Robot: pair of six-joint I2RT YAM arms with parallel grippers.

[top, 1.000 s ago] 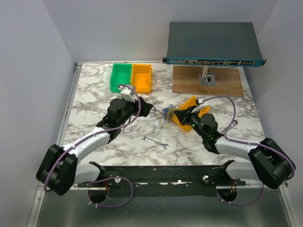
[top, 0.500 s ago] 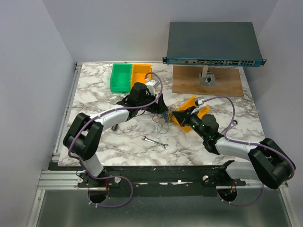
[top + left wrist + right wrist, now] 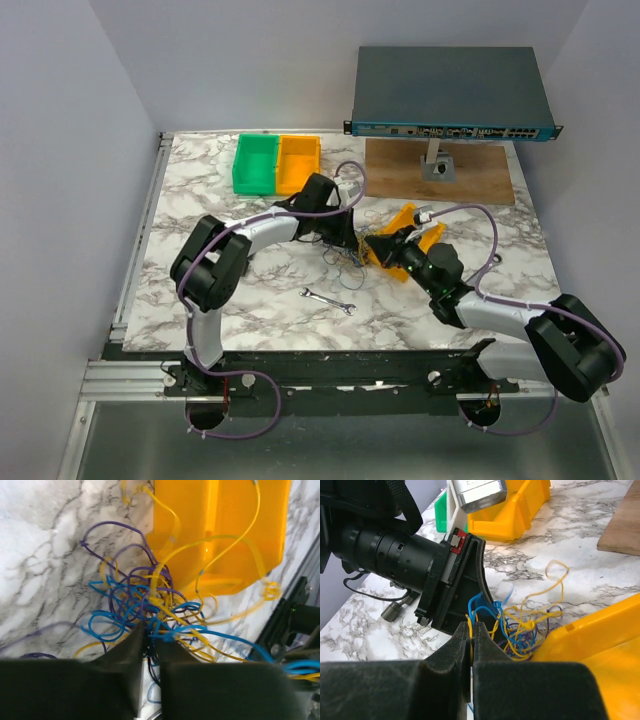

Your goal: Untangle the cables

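Observation:
My right gripper moves away from the left gripper, over the nearer orange bin (image 3: 600, 650), next. It releases the yellow piece of cable there, because it still runs into the cables.
The cables (image 3: 145, 597) are a knot of thin blue, yellow and purple wires on the marble, beside an upright orange bin (image 3: 220, 525). From above, the cables (image 3: 345, 257) lie between both grippers. My left gripper (image 3: 150, 632) has its jaws drawn close, with blue and dark strands caught in the narrow gap. My right gripper (image 3: 471, 630) is shut on a yellow strand that rises out of the cables (image 3: 525, 625). The left gripper's black body (image 3: 455, 590) stands just behind the tangle. In the top view the left gripper (image 3: 340, 237) and the right gripper (image 3: 378, 250) almost meet.
A small wrench (image 3: 330, 300) lies near the front. A green bin (image 3: 257, 163) and an orange bin (image 3: 298, 163) stand at the back left. A network switch (image 3: 450, 95) sits on a stand over a wooden board (image 3: 470, 178) at the back right.
My left arm has swung right from the table's left side onto the tangle, and its jaws have narrowed around strands. The right gripper has stayed shut in place.

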